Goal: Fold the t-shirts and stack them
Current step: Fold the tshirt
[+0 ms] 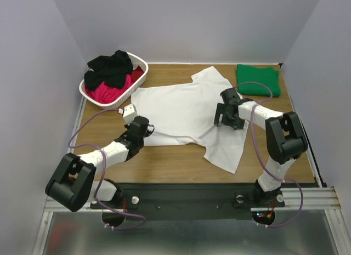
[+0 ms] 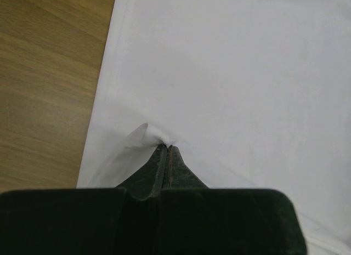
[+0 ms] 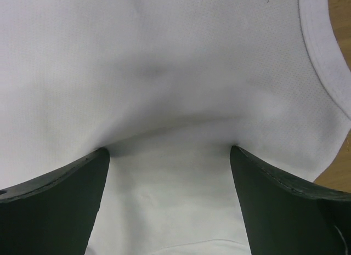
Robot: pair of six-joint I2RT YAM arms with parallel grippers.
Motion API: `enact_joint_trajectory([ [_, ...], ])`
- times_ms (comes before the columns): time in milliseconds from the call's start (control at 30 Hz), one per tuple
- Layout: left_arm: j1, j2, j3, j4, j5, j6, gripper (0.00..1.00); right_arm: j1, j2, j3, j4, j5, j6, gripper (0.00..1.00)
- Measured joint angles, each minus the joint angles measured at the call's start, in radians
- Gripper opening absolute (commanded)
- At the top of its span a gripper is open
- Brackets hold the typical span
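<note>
The right gripper moves back over the white t-shirt (image 1: 181,109) to the near corner of its sleeve (image 1: 233,170) next and closes there. That sleeve still juts beyond the t-shirt's body.
A large white t-shirt (image 1: 181,109) lies spread flat on the wooden table. My left gripper (image 1: 143,126) is at its near left edge, shut on a pinch of the white cloth (image 2: 156,135). My right gripper (image 1: 226,119) is open, its tips pressed down on the shirt's right part near the collar (image 3: 318,52), and white cloth (image 3: 170,173) lies between the jaws. A green t-shirt (image 1: 258,79) lies folded at the back right. Black (image 1: 109,68) and red/pink (image 1: 112,90) shirts are piled in the basket.
A white lattice basket (image 1: 140,63) stands at the back left. A small white camera sits on my left wrist. Bare wood (image 2: 49,85) shows left of the shirt. Grey walls close in the table on three sides.
</note>
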State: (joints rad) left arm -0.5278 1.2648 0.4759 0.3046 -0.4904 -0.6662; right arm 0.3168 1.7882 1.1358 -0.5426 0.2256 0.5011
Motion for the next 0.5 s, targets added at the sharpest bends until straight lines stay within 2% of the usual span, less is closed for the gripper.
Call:
enact_joint_trajectory([
  [233, 0.008, 0.002, 0.016, 0.002, 0.013, 0.016, 0.00, 0.021, -0.141, -0.054, -0.027, 0.003, -0.010, 0.96],
  [333, 0.013, 0.003, 0.023, 0.003, 0.019, 0.023, 0.00, 0.045, -0.243, -0.075, -0.105, 0.004, -0.007, 0.95],
  [500, 0.020, 0.003, 0.023, 0.002, 0.034, 0.028, 0.00, 0.064, -0.296, -0.099, -0.245, -0.026, -0.005, 0.94],
])
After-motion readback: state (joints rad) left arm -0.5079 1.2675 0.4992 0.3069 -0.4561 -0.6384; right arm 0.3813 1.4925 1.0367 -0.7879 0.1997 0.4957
